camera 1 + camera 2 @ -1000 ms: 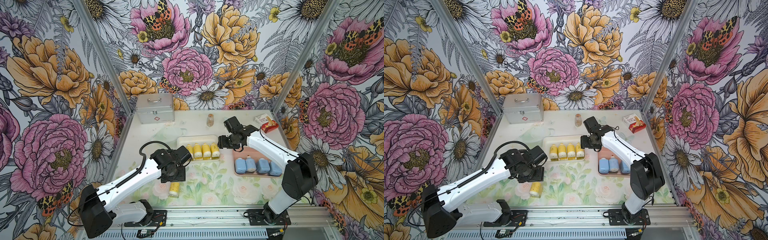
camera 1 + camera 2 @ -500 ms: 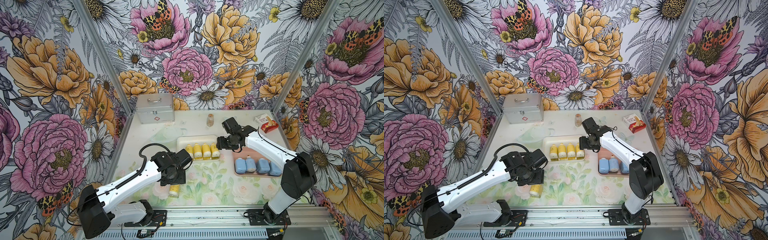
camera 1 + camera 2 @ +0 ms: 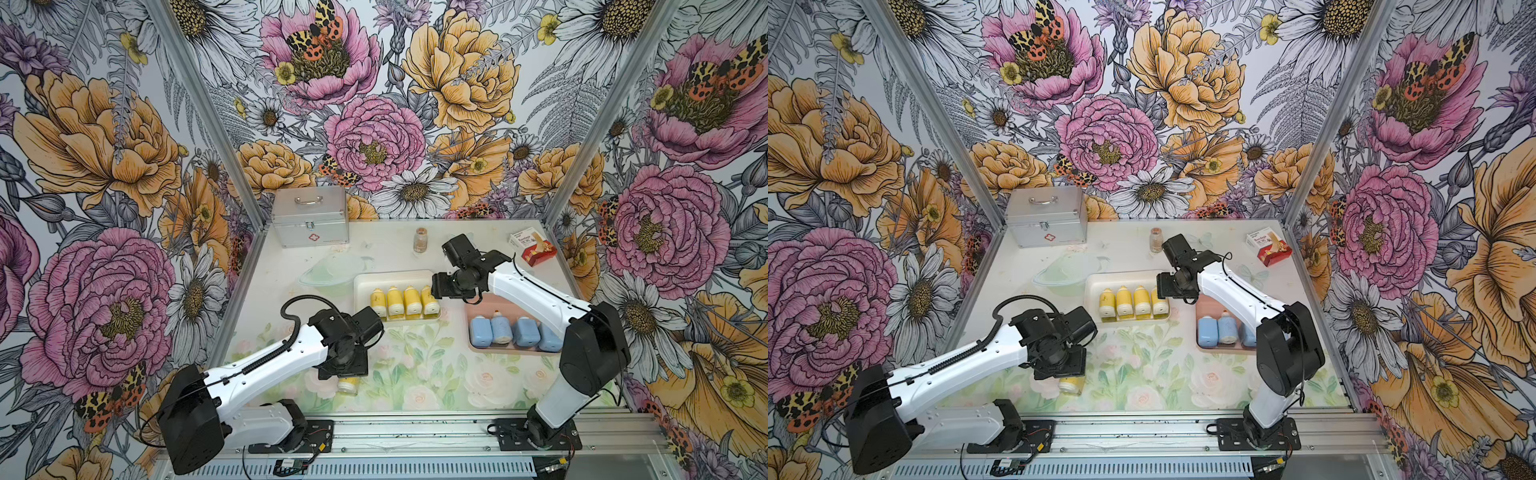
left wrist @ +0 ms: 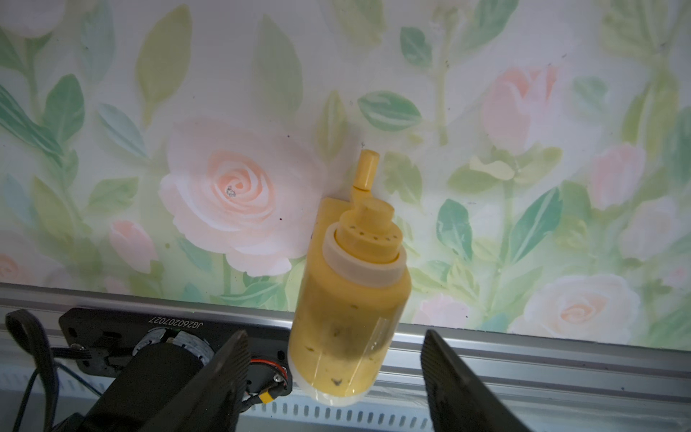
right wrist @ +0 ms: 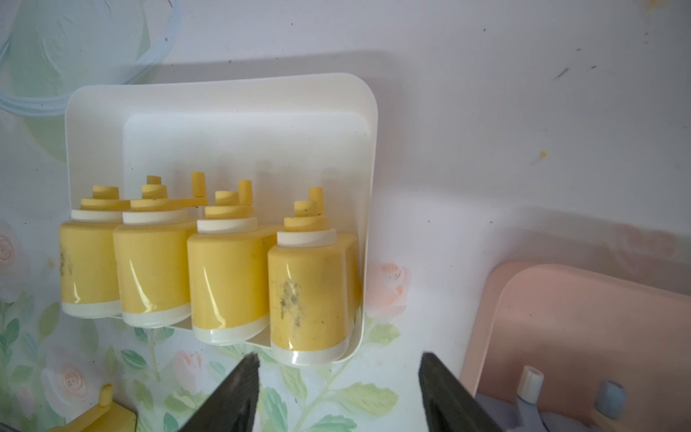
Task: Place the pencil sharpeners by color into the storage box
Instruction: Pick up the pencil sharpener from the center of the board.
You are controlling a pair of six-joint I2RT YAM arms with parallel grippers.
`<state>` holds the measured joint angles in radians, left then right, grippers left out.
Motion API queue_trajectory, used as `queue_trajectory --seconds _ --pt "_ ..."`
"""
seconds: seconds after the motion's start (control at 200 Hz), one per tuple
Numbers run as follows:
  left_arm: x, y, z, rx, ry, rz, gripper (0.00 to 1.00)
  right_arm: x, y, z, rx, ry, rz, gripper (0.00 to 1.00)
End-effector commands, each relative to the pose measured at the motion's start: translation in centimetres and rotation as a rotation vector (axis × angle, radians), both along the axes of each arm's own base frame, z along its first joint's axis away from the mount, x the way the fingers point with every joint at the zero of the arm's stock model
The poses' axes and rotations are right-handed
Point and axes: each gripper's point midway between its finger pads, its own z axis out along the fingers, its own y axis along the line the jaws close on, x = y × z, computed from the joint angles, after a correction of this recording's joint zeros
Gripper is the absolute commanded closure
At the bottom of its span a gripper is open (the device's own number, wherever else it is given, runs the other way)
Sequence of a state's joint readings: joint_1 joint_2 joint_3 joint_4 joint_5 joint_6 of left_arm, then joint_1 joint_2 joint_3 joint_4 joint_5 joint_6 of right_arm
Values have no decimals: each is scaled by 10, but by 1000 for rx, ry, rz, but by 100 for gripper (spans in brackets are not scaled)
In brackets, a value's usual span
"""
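My left gripper should next go down around the yellow sharpener's body [image 3: 347, 385] [image 4: 347, 324] below it and close. Its open fingers are already lined up with both sides of the sharpener.
One yellow pencil sharpener [image 3: 348, 384] [image 3: 1071, 384] lies on the floral mat near the front rail. My left gripper [image 4: 333, 334] is over it, open. Its fingers [image 4: 228, 359] stand on either side of the sharpener's body [image 4: 347, 299] with a gap on each side. The storage box shows as two shallow trays. The white tray [image 3: 395, 277] [image 5: 224, 97] holds several yellow sharpeners [image 3: 401, 301] in a row. The pink tray [image 3: 468, 332] holds several light-blue sharpeners [image 3: 513, 330]. My right gripper [image 5: 338, 359] [image 3: 436, 286] hovers open and empty between the two trays.
A silver metal case [image 3: 309, 216] stands at the back left. A brown vial [image 3: 420, 240] and a small red-and-white carton [image 3: 534, 249] are at the back. A clear greenish bowl [image 3: 328, 270] lies left of the white tray. The metal rail [image 3: 395, 432] runs along the front.
My left gripper has come forward and down over the loose yellow sharpener, now covering most of it from above. The right gripper has shifted slightly left.
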<state>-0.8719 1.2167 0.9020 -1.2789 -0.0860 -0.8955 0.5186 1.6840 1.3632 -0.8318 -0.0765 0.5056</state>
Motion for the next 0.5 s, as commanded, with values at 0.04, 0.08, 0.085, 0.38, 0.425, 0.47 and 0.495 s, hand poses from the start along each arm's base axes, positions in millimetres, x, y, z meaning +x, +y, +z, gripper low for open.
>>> queue_trajectory --seconds 0.04,0.08,0.085,0.38,0.425,0.47,0.495 --pt "0 -6 -10 -45 11 17 27 8 8 7 10 -31 16 30" --pt "-1 -7 -12 -48 17 15 28 8 8 7 11 -30 13 30" --pt "-1 -7 -13 -48 18 15 28 8 8 7 11 -30 13 30" --pt "-3 -7 -27 -59 64 6 36 9 10 6 10 -28 15 30" --pt "-3 -7 -28 -59 70 7 36 9 10 6 10 -27 15 30" --pt "-3 -6 -31 -58 77 7 37 10 10 6 10 -29 14 30" --pt "-4 -7 -32 -58 81 7 37 10 10 5 9 -29 15 31"
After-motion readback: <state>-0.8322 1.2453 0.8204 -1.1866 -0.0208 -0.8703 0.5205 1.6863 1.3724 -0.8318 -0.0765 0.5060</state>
